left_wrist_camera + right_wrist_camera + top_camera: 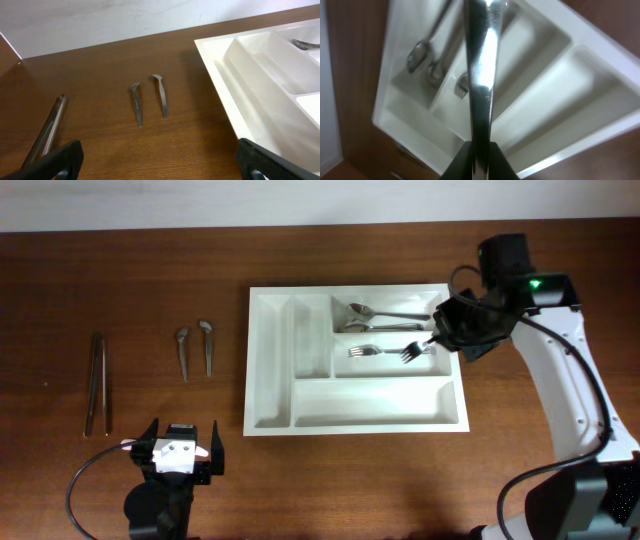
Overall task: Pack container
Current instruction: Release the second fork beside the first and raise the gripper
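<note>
My right gripper moves its fork down and to the left in the overhead view next. It goes beside the fork already in the tray's compartment, below the tines of my gripper's fork.
The container (270, 370) is a large white cutlery tray in the middle of the table, also seen in the left wrist view (250, 75) and the right wrist view (600, 115). My right gripper (436, 338) hangs over its right side, shut on a fork (412, 351) whose tines hang over the middle right compartment. In the right wrist view the gripper (480, 150) pinches the fork's shiny handle (480, 65). Another fork (366, 351) lies in that compartment, and spoons (385, 313) lie in the one behind it. My left gripper (180, 450) stands open and empty near the front left edge (160, 162).
Two small spoons (195, 348) lie on the wood left of the tray, also seen from the left wrist (150, 97). Two knives (98, 380) lie further left. The tray's long front compartment (370, 402) and its two narrow left ones hold nothing.
</note>
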Robot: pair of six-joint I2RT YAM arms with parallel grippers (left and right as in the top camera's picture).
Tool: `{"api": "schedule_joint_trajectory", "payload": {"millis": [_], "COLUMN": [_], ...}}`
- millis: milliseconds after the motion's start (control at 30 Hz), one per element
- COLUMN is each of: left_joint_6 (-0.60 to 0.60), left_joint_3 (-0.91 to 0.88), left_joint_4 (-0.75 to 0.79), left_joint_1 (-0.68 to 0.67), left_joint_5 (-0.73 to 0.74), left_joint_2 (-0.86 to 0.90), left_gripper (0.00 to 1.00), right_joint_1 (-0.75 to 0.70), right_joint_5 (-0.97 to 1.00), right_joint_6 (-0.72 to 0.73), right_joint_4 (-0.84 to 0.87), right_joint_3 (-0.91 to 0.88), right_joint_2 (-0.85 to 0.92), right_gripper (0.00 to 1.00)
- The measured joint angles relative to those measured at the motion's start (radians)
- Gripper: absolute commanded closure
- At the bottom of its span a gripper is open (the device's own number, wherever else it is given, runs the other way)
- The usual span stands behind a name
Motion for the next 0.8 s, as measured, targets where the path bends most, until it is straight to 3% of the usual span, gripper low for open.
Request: {"api": "schedule_joint_trajectory", "payload": {"millis": [133,367,633,800], "left_joint_6": [0.000,0.000,0.000,0.000], "left_joint_3": [0.000,0.000,0.000,0.000], "left_joint_4": [0.000,0.000,0.000,0.000], "left_joint_1": [0.000,0.000,0.000,0.000], "left_joint_5": [0.000,0.000,0.000,0.000], "left_joint_2": [0.000,0.000,0.000,0.000], "left_gripper": [0.01,0.01,0.01,0.01], "right_joint_1": [0.018,0.065,0.110,0.110], "right_joint_5": [-0.004,-0.006,0.009,0.016], "right_joint_6": [0.236,0.449,0.503,0.415], "right_joint_4": [0.068,0.302,0.395,0.543], "right_joint_3": [-0.073,-0.200,-0.229,-0.230], "right_joint_2": [0.003,0.012,0.013,0.013], "right_gripper": [0.88,0.88,0.82,0.59]}}
